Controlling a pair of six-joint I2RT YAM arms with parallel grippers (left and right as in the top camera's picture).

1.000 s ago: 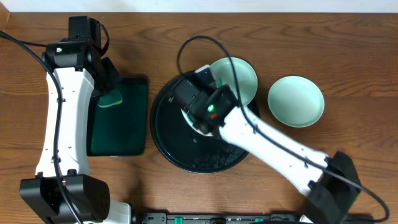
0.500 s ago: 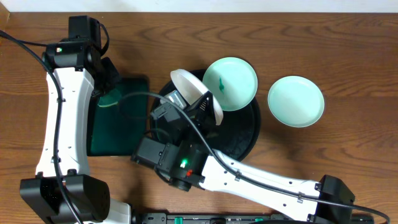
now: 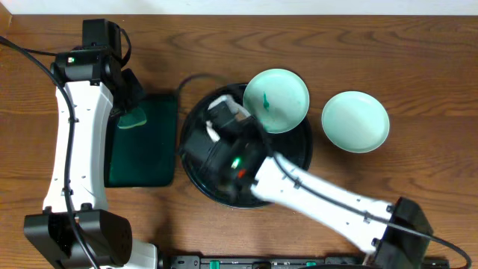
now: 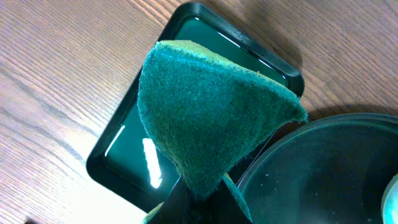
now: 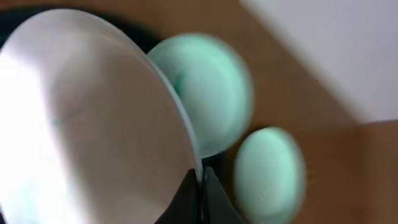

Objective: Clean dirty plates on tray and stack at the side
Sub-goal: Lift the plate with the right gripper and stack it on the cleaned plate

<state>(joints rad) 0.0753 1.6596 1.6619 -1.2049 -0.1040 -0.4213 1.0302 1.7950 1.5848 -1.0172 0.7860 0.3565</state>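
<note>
The robot's right hand should next swing past the teal-smeared plate, then go down over an unsmeared third plate (image 3: 355, 122) (image 5: 270, 175) on the tabletop beside the tray.
My right gripper (image 5: 200, 180) is shut on the rim of a pale plate (image 5: 93, 124), held tilted over the round black tray (image 3: 196, 161). In the overhead view the right gripper (image 3: 228, 119) and arm hide most of that plate. A second plate (image 3: 278, 99) with a teal smear rests at the tray's far right rim and shows in the right wrist view (image 5: 208, 93). A third plate (image 3: 355, 121) lies on the table to the right. My left gripper (image 4: 199, 199) is shut on a green sponge (image 4: 211, 118), held above the rectangular tray.
The rectangular black tray (image 3: 146, 161) lies left of the round tray and shows in the left wrist view (image 4: 124, 155). The round tray's rim (image 4: 323, 168) is close to its right. Black cables loop over the table's far side.
My right arm has swung over the round tray, tilting the held plate up and then bringing it higher over the tray's middle. The left arm and sponge have not moved.
</note>
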